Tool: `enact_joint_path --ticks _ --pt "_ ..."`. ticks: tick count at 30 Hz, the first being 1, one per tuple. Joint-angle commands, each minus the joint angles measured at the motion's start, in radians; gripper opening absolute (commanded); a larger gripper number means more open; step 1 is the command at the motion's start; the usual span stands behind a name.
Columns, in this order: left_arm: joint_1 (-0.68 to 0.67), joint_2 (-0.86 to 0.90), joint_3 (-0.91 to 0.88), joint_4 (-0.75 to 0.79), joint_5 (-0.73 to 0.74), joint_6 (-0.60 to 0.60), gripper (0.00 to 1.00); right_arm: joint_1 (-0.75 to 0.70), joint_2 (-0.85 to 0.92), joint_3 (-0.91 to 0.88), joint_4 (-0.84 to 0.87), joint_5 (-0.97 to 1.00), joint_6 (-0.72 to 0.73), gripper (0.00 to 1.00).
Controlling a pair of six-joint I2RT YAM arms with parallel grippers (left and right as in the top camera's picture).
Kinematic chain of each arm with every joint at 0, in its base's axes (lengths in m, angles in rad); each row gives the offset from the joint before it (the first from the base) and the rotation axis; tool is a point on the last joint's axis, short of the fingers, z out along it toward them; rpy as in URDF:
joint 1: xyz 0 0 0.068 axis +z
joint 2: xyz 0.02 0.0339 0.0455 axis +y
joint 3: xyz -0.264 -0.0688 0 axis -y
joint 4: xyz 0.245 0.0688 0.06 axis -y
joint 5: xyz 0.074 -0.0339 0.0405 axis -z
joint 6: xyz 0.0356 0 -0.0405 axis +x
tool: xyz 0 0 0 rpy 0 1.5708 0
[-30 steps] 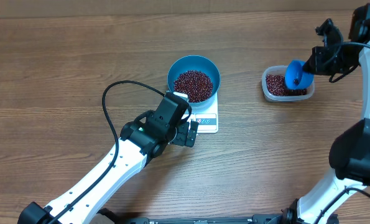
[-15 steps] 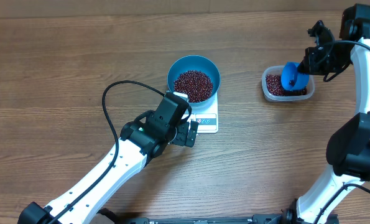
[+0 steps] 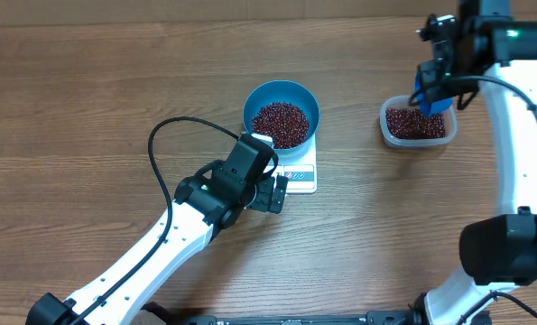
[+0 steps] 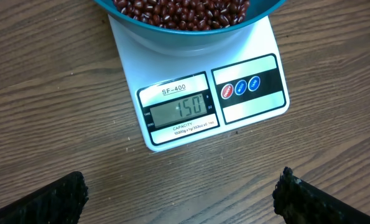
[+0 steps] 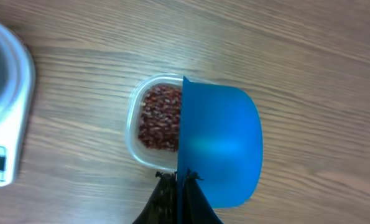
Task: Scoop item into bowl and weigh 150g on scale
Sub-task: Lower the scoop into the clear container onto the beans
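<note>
My right gripper holds the scoop, and the scale's display shows the target weight. Next it will turn and lower the scoop onto the beans in the clear tub (image 3: pixel 417 137) (image 5: pixel 159 118) to release it.
The blue bowl (image 3: pixel 282 95) stands on the white scale (image 3: pixel 300 176), holding a heap of dark red beans (image 3: pixel 280 124). In the left wrist view the scale (image 4: pixel 253 118) shows 150 on its display, under the bowl (image 4: pixel 191 34) and beans (image 4: pixel 178 7). My left gripper (image 3: pixel 273 192) hovers open just in front of the scale, its fingertips (image 4: pixel 54 199) wide apart over bare wood. My right gripper (image 3: pixel 438 77) is shut on the handle of a small blue scoop (image 3: pixel 429 97), held on edge above a clear tub (image 3: pixel 417 137) of beans. In the right wrist view the scoop (image 5: pixel 225 146) covers the tub's right side.
The clear tub (image 5: pixel 134 134) with more beans (image 5: pixel 158 118) sits at the right, well apart from the scale (image 5: pixel 7 118). The left arm's black cable (image 3: pixel 173 126) loops over the table left of the bowl. Bare wood lies all round.
The right arm has swung left and toward the far edge, carrying the scoop up out of the tub and turning it on edge. The left arm, bowl and scale have not moved.
</note>
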Motion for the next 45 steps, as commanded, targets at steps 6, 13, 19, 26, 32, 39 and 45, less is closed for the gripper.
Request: enact_joint_path --ticks 6,13,19,26,32,39,45 --pt "0.004 -0.006 -0.011 0.0 -0.006 0.016 1.0 0.103 -0.009 0.01 -0.007 0.27 0.116 0.04" --pt "0.004 -0.006 -0.011 0.0 -0.006 0.016 1.0 0.115 -0.009 -0.014 0.004 0.332 0.117 0.04" --pt "0.004 -0.006 -0.011 0.0 -0.006 0.016 1.0 0.082 -0.007 -0.029 0.041 0.303 0.171 0.04" --pt "0.004 -0.006 -0.011 0.0 -0.006 0.016 1.0 -0.08 0.002 -0.029 0.058 -0.15 0.172 0.04" --pt "0.004 -0.006 -0.011 0.0 -0.006 0.016 0.99 -0.242 0.004 -0.041 0.063 -0.439 0.152 0.04" --pt "0.004 -0.006 -0.011 0.0 -0.006 0.016 0.99 -0.356 0.004 -0.178 0.123 -0.683 0.057 0.04" --pt "0.004 -0.006 -0.011 0.0 -0.006 0.016 1.0 -0.373 0.004 -0.368 0.316 -0.789 0.051 0.04"
